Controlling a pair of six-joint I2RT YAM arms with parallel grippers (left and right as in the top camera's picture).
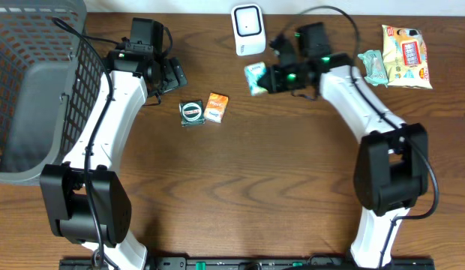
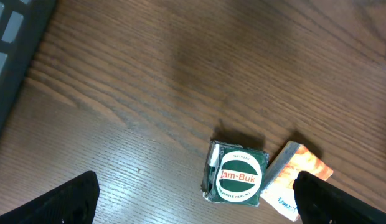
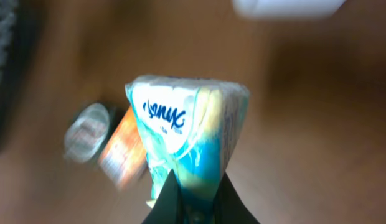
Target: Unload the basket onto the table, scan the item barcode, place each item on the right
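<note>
I will next move my right gripper outward over the white scanner [image 1: 248, 28] just beyond the held tissue pack [image 1: 255, 78]. It will then go across over the snack bag and open.
My right gripper [image 1: 268, 78] is shut on a teal and white tissue pack [image 1: 255, 78], the item, just below the white scanner [image 1: 248, 28] at the table's back edge. In the right wrist view the tissue pack [image 3: 187, 130] stands up out of the shut right gripper [image 3: 196, 198], and the scanner's [image 3: 286, 6] lower edge shows at the top. No barcode shows. My left gripper [image 1: 172, 75] is open over bare wood. In the left wrist view the left gripper [image 2: 199, 208] has nothing between its fingers [image 2: 68, 199].
A green Zam-Buk box [image 2: 238, 176] and an orange box [image 2: 299, 180] lie side by side mid-table, by the left gripper's right finger. A grey wire basket [image 1: 30, 82] fills the left edge. A snack bag [image 1: 405, 56] and a teal packet [image 1: 373, 66] lie at the back right.
</note>
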